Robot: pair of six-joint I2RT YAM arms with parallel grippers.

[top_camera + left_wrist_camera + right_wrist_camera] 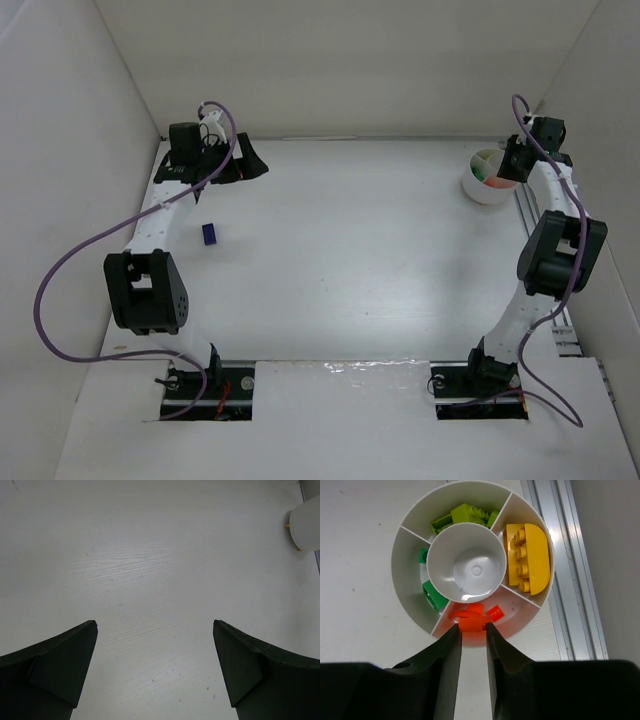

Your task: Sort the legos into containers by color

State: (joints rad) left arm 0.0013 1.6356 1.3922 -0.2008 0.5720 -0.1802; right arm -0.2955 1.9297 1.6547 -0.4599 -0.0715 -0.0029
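The dark blue lego is below my left gripper and nearer my base, so I should pull that gripper back and lower it over the lego's long sides.
The white divided cup [476,185] stands at the table's far right. In the right wrist view its rim [399,575] surrounds wedges holding lime-green legos [465,516], a yellow lego [527,557], dark green legos [435,596] and orange pieces [495,613]. My right gripper [473,631] hangs over the orange wedge, shut on an orange lego [470,623] between its fingertips. A dark blue lego [209,233] lies on the table at the left. My left gripper [155,625] stands open above bare table near the far left [238,165], with nothing between its fingers.
An aluminium rail [570,555] runs along the table's right edge just beside the cup. White enclosure walls close in the back and both sides. The left wrist view catches the cup [307,525] far off at its upper right.
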